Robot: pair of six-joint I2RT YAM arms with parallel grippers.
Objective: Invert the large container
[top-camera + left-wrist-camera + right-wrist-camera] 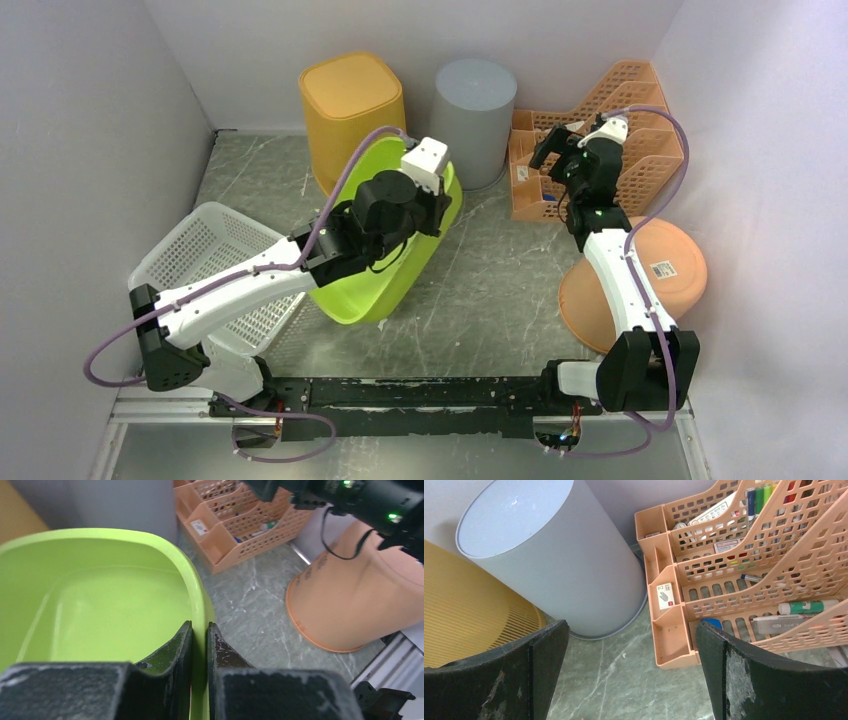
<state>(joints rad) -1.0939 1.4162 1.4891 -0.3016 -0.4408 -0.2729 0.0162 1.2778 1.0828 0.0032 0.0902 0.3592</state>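
The basin's opening still faces up, so the left gripper needs to turn over next, bring the basin's rim down toward the bare tabletop (468, 298) (257, 627) beside the peach tub and then let go.
The large lime-green basin (385, 285) stands tilted on its side in the middle of the table, its opening facing up and left. My left gripper (437, 203) is shut on its upper right rim. In the left wrist view, the fingers pinch the green rim (199, 605), one inside and one outside, with the gripper (199, 630) on the edge of the basin (100, 605). My right gripper (548, 150) is open and empty, held above the table near the orange organizer. In the right wrist view its gripper (631, 652) has only table, the organizer's corner and the foot of the grey bin between the fingers.
A yellow bin (352, 100) and a grey round bin (473, 110) stand upside down at the back. An orange file organizer (600, 160) is at the back right. A peach tub (655, 275) lies upside down at the right. A white mesh basket (215, 260) is at the left.
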